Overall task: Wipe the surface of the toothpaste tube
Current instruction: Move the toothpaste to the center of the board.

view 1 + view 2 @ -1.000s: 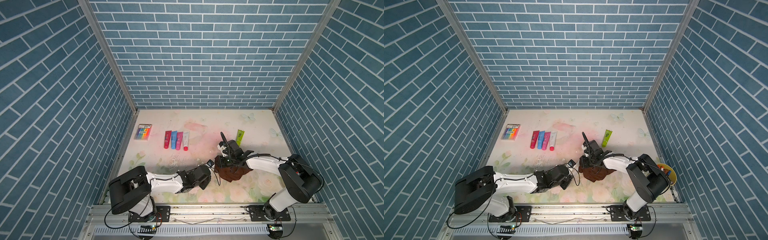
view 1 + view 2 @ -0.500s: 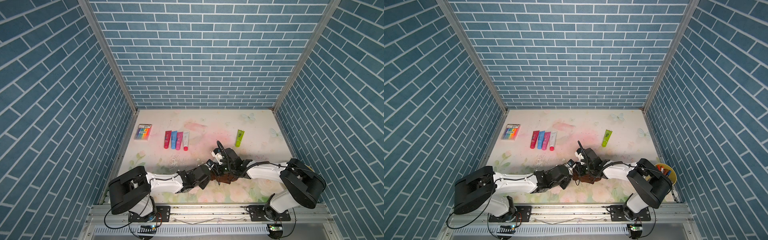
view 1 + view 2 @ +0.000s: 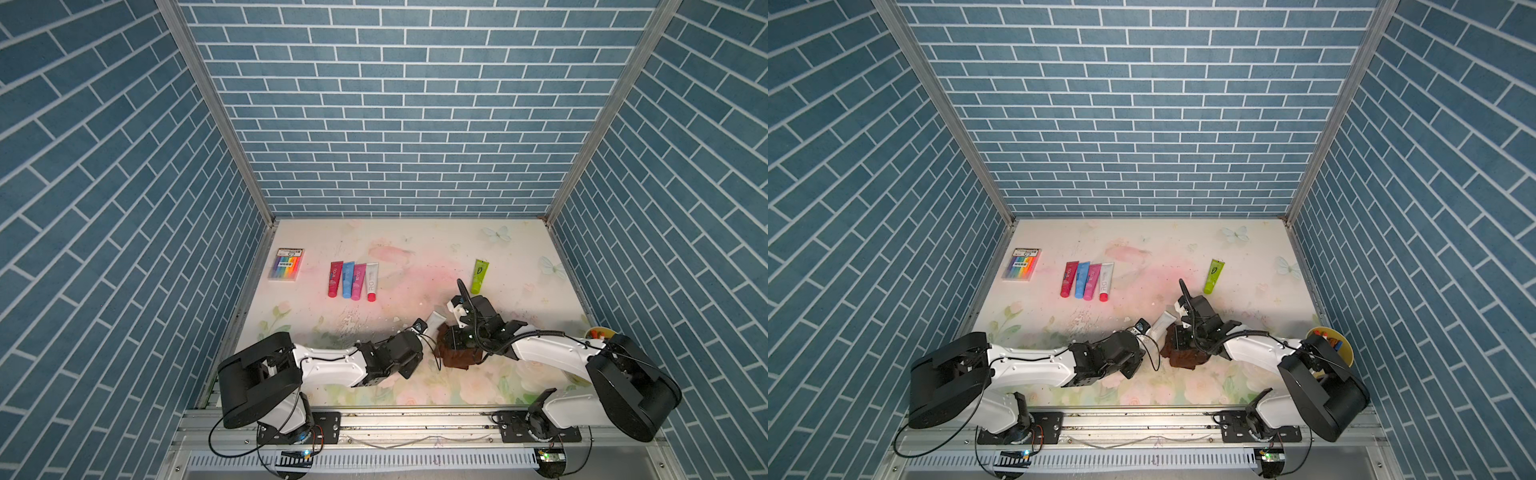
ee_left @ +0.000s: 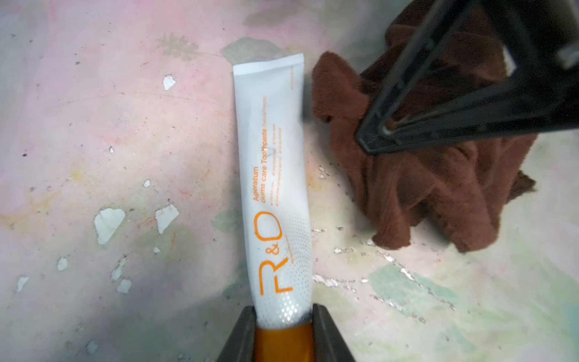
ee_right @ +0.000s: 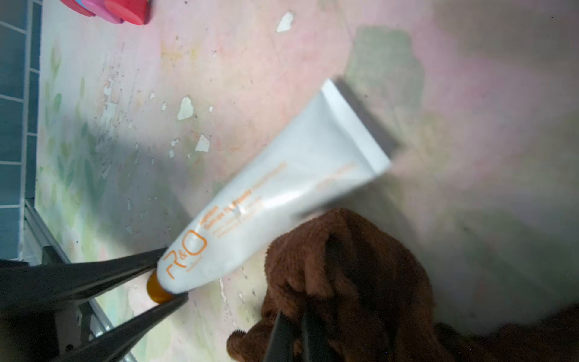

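My left gripper should next move the toothpaste tube outward and let it go alongside the row's white tube, as the tabletop outward beside that tube is bare.
The toothpaste tube (image 4: 272, 175) is white with orange lettering and an orange cap. It lies low over the floral table in both top views (image 3: 434, 322) (image 3: 1160, 324). My left gripper (image 4: 283, 316) is shut on its cap end, also seen in a top view (image 3: 427, 336). My right gripper (image 5: 294, 316) is shut on a crumpled brown cloth (image 5: 344, 266). The cloth (image 4: 423, 188) sits right beside the tube's side, with its edge at the tube's middle. In both top views the cloth (image 3: 457, 359) (image 3: 1183, 357) bunches under the right gripper (image 3: 451, 345).
Several coloured tubes (image 3: 353, 280) lie in a row at the back left, next to a pack of markers (image 3: 286, 264). A green tube (image 3: 479, 276) lies behind the right arm. A yellow bowl (image 3: 1329, 336) stands at the right edge.
The right gripper has carried the brown cloth slightly rightward and nearer, off the tube. The left gripper has kept its hold and barely moved.
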`<action>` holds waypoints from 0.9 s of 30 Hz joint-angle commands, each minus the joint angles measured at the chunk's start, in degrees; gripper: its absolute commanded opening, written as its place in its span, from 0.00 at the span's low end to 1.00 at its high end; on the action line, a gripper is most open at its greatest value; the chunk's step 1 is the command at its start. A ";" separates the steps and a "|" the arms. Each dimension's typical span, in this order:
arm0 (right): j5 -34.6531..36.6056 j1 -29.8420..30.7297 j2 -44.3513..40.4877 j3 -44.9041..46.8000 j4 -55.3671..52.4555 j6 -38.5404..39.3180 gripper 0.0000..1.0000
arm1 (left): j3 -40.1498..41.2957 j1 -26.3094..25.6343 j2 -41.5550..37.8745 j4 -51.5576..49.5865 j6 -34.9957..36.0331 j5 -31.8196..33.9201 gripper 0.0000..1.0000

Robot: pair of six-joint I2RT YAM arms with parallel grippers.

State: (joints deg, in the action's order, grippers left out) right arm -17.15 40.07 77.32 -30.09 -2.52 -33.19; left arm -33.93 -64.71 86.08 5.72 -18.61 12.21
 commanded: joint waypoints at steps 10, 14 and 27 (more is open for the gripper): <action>5.74 1.76 -14.49 1.96 -20.70 3.47 0.00 | -13.61 10.33 8.05 -10.46 -11.70 8.29 0.00; 4.77 1.67 -15.03 3.11 -19.13 3.36 0.00 | -15.71 15.83 9.34 -9.28 -12.31 6.31 0.00; 6.68 1.66 -14.48 2.80 -19.18 3.23 0.00 | -23.44 25.52 15.90 -13.80 -13.10 6.58 0.00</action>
State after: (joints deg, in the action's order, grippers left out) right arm -12.49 41.67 62.87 -27.55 -19.33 -31.11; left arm -55.61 -40.29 101.12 -6.11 -31.29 17.23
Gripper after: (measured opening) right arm 0.057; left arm 0.298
